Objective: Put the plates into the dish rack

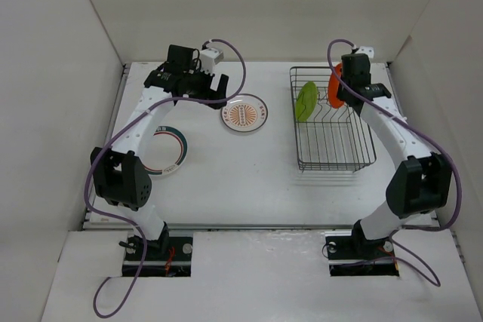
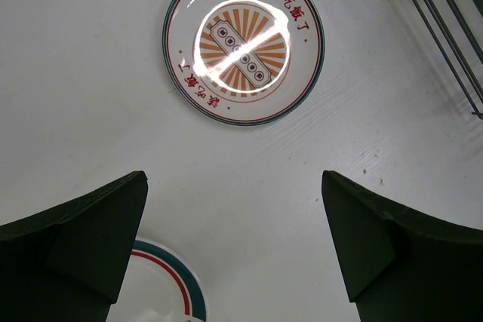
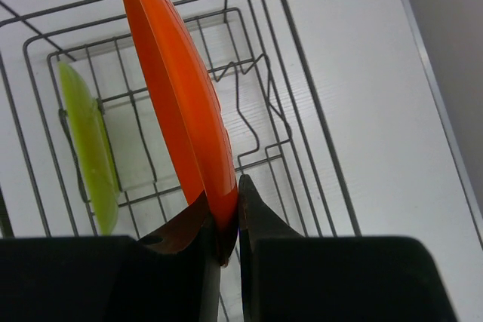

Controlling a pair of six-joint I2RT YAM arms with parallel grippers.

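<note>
The slots beside the lime green plate are empty, so my right gripper should move toward that plate next and lower the orange plate between the wires.
The dark wire dish rack [image 1: 332, 152] stands at the right. A lime green plate [image 1: 306, 101] stands on edge in its far part, also in the right wrist view [image 3: 90, 156]. My right gripper [image 1: 341, 84] is shut on the rim of the orange plate [image 3: 177, 96] and holds it on edge above the rack's far part [image 3: 302, 111]. The sunburst plate [image 1: 244, 113] lies flat mid-table, also in the left wrist view [image 2: 243, 41]. The ring-rimmed plate [image 1: 167, 151] lies at the left, partly under my left arm. My left gripper [image 2: 234, 209] is open above bare table between these two plates.
White walls enclose the table on the left, the back and the right. The rack's wire edge [image 2: 453, 43] shows at the right of the left wrist view. The near half of the rack holds no plates.
</note>
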